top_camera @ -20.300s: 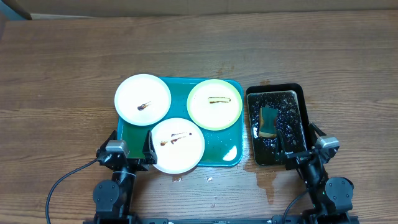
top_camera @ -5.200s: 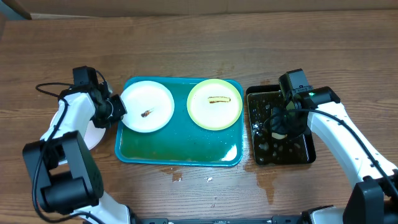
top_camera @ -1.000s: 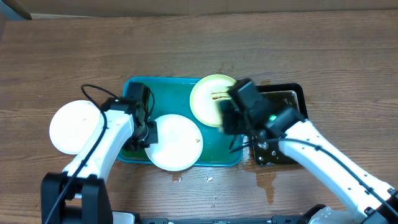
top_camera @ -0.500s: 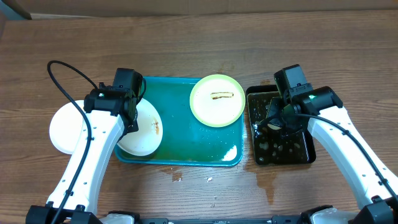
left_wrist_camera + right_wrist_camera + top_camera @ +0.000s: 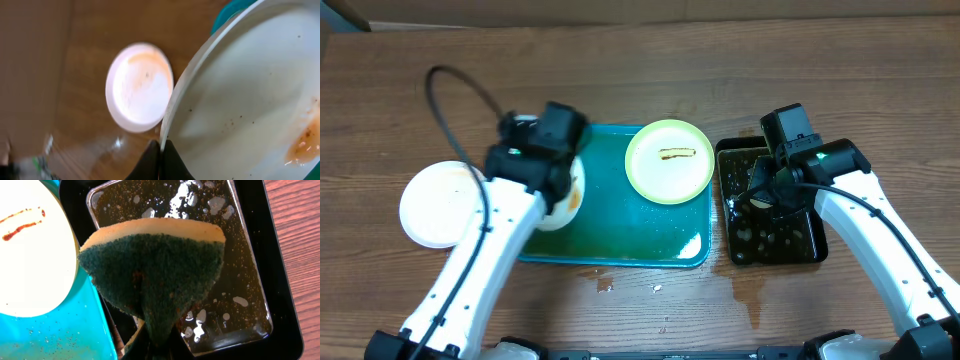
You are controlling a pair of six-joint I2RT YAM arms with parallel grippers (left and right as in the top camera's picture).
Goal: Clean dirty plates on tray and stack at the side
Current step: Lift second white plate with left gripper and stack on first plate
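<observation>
The first white plate (image 5: 440, 205) (image 5: 139, 88) lies empty beside the tray, so my left gripper will next bring its plate down and left in the overhead view onto it and let go.
My left gripper (image 5: 161, 150) is shut on the rim of a white plate (image 5: 250, 100), which is tilted and carries a brown-orange smear at its right. Overhead, that plate (image 5: 570, 203) shows half hidden under the left gripper (image 5: 558, 180), over the left end of the teal tray (image 5: 630, 235). A second white plate (image 5: 435, 205) lies on the table left of the tray. The yellow-green plate (image 5: 668, 160) lies on the tray with a brown streak. My right gripper (image 5: 155, 347) is shut on a green-and-yellow sponge (image 5: 155, 265) above the black tray (image 5: 250, 280).
The black tray (image 5: 775, 245) holds dark water with bubbles and stands right of the teal tray. The teal tray floor (image 5: 50, 335) is wet and speckled. A black cable (image 5: 455, 85) loops over the table behind the left arm. Small spills dot the front wood.
Within the last second the right arm came back over the black tray with its gripper still shut on the sponge. The left arm has lifted and tilted the smeared plate and shifted it toward the tray's left edge.
</observation>
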